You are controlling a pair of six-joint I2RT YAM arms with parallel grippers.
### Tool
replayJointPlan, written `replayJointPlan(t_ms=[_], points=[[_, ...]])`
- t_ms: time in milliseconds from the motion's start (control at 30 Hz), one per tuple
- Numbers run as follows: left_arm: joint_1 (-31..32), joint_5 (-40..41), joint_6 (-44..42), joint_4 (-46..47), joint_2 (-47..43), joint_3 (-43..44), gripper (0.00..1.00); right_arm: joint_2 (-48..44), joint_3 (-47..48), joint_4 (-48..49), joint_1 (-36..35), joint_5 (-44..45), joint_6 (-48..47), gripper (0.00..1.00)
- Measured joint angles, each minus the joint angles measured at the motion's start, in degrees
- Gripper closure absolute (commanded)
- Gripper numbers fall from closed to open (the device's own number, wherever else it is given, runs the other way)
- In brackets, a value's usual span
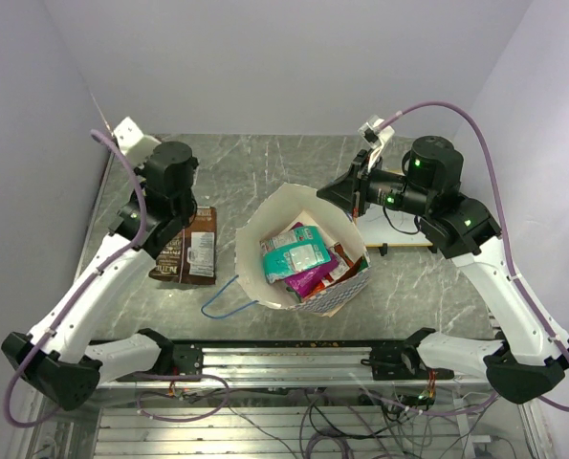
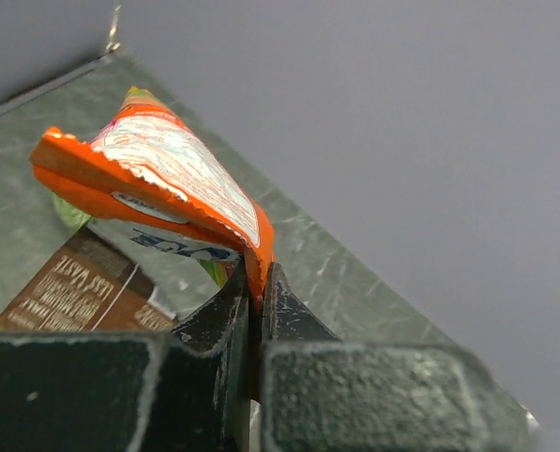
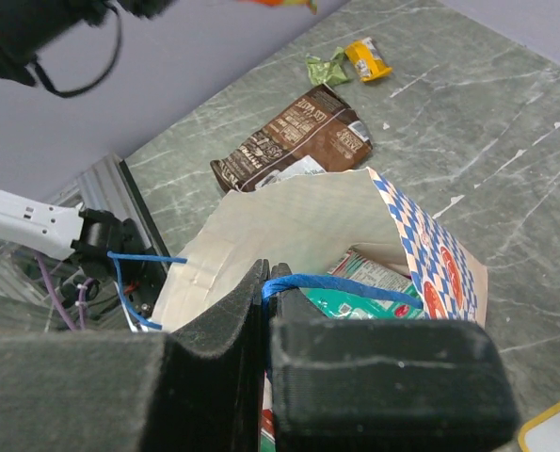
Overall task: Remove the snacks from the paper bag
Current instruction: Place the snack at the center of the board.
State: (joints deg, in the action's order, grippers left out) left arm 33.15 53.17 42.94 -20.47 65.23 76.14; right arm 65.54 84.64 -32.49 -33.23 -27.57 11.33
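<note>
I will next lower my left gripper and draw it back over the dark brown packet [image 1: 193, 247], because the orange packet [image 2: 157, 179] is out of the bag but still high.
The cream paper bag [image 1: 265, 239] with its blue-checked band stands open at mid table; it also shows in the right wrist view [image 3: 289, 226]. Teal [image 1: 294, 253] and magenta [image 1: 308, 279] snacks lie inside. My right gripper [image 1: 354, 208] [image 3: 266, 282] is shut on the bag's blue cord handle [image 3: 345, 287] at the far right rim. My left gripper [image 1: 174, 212] [image 2: 259, 282] is shut on an orange packet [image 2: 157, 179] held above the table, left of the bag. A dark brown packet [image 1: 193, 247] [image 3: 294, 141] lies on the table below it.
A small yellow-orange packet [image 3: 367, 58] and a green wrapper [image 3: 325, 68] lie beyond the brown packet. The bag's other blue handle [image 1: 225, 296] trails toward the front rail. A small whiteboard [image 1: 408, 234] lies right of the bag, under my right arm.
</note>
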Motion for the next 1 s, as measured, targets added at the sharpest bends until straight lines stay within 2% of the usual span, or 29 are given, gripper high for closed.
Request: replayJointPlan(t_ms=[200,433,800,867,967,1000], points=[[-6.9,-5.8,13.0,4.9,-2.6,-17.4,0.93,0.2,0.7,-1.1,0.0,0.0,0.0,1.0],[-7.6,-6.6,27.3,14.9,-6.0,-38.1,0.93,0.9,1.5,-2.4,0.0,-0.6,0.0,1.0],[-7.7,-4.9,41.8,26.4,-7.1,-54.8,0.93,1.6,2.4,-2.9,0.0,-1.1,-0.7,1.0],[-7.7,-5.4,44.5,27.8,-7.3,-58.1,0.84,1.6,2.4,-3.0,0.0,-1.1,-0.7,1.0],[-7.8,-7.5,48.0,29.4,-9.0,-63.0,0.57,1.5,2.3,-3.0,0.0,-1.1,-0.7,1.0],[-7.8,-8.5,48.9,29.1,-10.0,-64.2,0.52,1.3,2.1,-2.9,0.0,-1.1,-0.6,1.0]])
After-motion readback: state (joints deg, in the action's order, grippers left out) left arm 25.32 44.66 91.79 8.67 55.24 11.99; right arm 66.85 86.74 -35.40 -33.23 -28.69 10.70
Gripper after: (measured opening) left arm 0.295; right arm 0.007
